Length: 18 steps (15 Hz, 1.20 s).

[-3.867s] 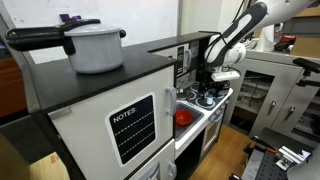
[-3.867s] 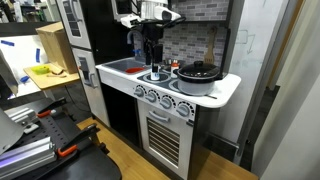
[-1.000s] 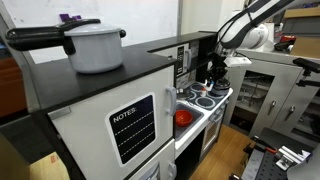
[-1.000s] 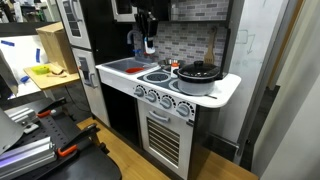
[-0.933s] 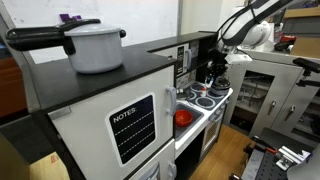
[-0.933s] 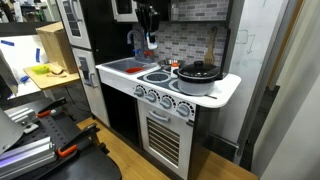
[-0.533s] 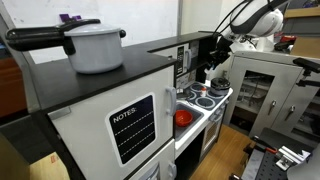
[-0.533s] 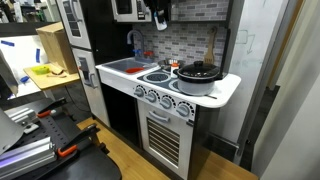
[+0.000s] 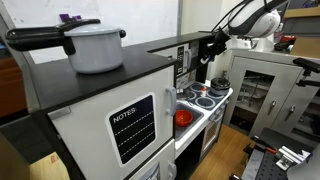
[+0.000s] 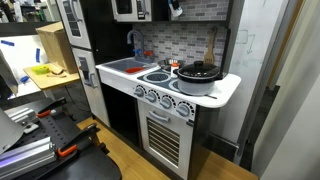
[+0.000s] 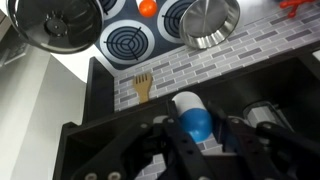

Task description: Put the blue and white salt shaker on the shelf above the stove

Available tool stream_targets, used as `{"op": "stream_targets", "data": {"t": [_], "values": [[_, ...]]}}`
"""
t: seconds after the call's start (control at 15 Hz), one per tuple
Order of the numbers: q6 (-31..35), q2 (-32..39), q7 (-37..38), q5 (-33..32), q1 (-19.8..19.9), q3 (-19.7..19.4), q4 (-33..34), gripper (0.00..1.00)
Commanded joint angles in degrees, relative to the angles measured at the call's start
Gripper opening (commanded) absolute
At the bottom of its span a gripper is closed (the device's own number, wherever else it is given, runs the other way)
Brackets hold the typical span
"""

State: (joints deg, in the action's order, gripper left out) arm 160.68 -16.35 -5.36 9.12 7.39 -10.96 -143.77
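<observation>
The black shelf (image 10: 166, 20) (image 11: 229, 104) is bare beside the steel canister. My gripper will next move outward and down onto that part to release the salt shaker.
In the wrist view the blue and white salt shaker (image 11: 190, 114) sits between my gripper's (image 11: 194, 128) two black fingers, which are shut on it. Below it lie the stove's (image 11: 130, 42) round burners and the grey brick back wall. In an exterior view my gripper (image 9: 208, 48) hangs high, level with the narrow black shelf (image 9: 180, 42) and above the white stove (image 9: 205, 98); the shaker is hard to make out there. In an exterior view only the gripper's tip (image 10: 175, 8) shows at the top edge, above the stove (image 10: 160, 82).
A dark lidded pot (image 10: 198, 72) stands on a stove burner, and a steel pot (image 11: 205, 20) shows beside it from above. A white pot (image 9: 95, 45) stands on the broad black counter. A wooden fork (image 11: 143, 87) hangs on the brick wall. A red item (image 9: 183, 117) lies in the sink.
My gripper has risen with the salt shaker from just above the burners up to the height of the shelf, almost leaving one exterior view at the top.
</observation>
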Motion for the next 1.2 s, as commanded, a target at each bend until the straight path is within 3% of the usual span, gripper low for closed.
{"op": "stream_targets", "data": {"t": [0.0,0.87,0.93,1.13], "values": [[4.0,2.3,-0.3,0.8,-1.1,-0.7,1.9,0.09],[1.4,2.6,-3.7,7.4,-5.8,-3.2,2.8,0.09],[3.3,5.2,-6.4,11.4,-8.6,-4.8,3.2,0.09],[3.0,9.0,-10.5,16.6,-11.4,-6.2,4.3,0.09]]}}
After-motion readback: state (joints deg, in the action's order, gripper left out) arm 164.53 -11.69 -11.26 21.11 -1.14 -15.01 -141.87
